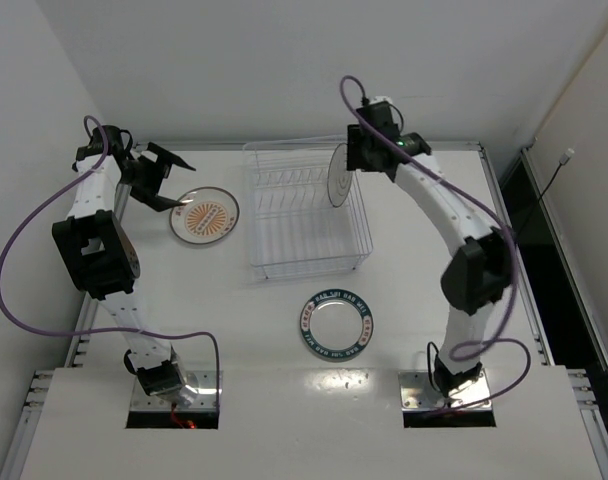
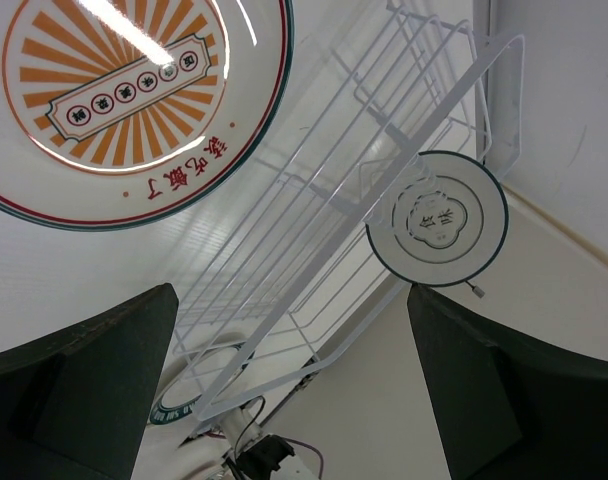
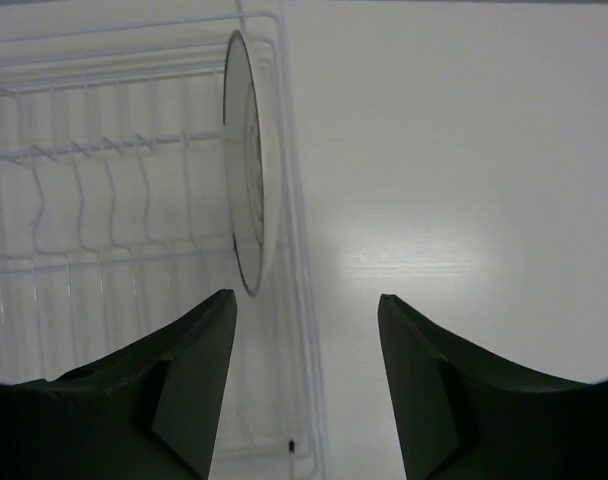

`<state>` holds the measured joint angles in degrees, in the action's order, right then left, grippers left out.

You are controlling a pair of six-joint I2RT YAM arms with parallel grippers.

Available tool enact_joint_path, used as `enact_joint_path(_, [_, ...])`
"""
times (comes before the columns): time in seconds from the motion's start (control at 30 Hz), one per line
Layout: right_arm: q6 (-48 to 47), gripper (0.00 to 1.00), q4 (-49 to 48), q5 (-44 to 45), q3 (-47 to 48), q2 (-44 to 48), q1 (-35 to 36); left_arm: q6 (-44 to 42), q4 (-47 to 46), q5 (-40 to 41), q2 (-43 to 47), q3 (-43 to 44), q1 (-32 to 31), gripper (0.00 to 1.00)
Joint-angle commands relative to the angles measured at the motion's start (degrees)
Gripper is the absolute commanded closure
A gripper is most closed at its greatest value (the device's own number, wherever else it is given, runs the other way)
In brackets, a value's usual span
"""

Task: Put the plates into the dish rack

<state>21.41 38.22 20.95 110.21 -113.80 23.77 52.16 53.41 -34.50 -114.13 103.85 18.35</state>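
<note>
I will first move my right gripper out of the rack (image 1: 306,212), then back and down while turning it, to get onto the blue-green plate's rim.
The white wire dish rack (image 1: 306,212) stands at the table's middle back. The white plate with the thin dark ring (image 1: 338,176) stands upright on edge at the rack's right end; it also shows in the left wrist view (image 2: 437,219) and the right wrist view (image 3: 247,215). My right gripper (image 1: 362,150) is open and empty just right of and above that plate. The orange sunburst plate (image 1: 204,215) lies flat left of the rack, also in the left wrist view (image 2: 134,95). My left gripper (image 1: 160,180) is open and empty above its left edge. The plate with the dark blue-green rim (image 1: 336,324) lies flat in front of the rack.
The table's raised back edge (image 1: 314,143) runs close behind the rack. Walls close in at the left and back. A dark gap and a cable (image 1: 549,185) lie beyond the table's right edge. Both arm bases sit at the near edge.
</note>
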Motion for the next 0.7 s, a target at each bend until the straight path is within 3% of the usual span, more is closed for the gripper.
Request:
enact_joint_path(0.0, [6.1, 0.43, 0.7, 0.3, -8.7, 18.3, -3.1, 0.6, -0.5, -0.5, 0.3, 1.1, 0.1, 0.00])
enact_joint_path(0.27, [22.6, 0.38, -7.3, -24.8, -57.6, 46.4, -7.5, 0.6, 0.0, 0.9, -0.7, 2.8, 0.1, 0.00])
enact_joint_path(0.4, [32.0, 0.37, -18.1, -35.4, -79.4, 55.4, -8.2, -0.6, 0.7, 2.9, -0.7, 2.8, 0.1, 0.00])
enact_joint_path(0.5, [37.6, 0.37, -23.7, -38.6, -88.1, 56.8, -7.4, -0.6, 1.3, 2.9, 0.5, 1.4, 0.1, 0.00])
enact_joint_path(0.67, [40.6, 0.37, -24.1, -35.9, -93.9, 57.5, -4.2, -0.6, 1.8, 3.4, 2.8, -1.3, 0.1, 0.00])
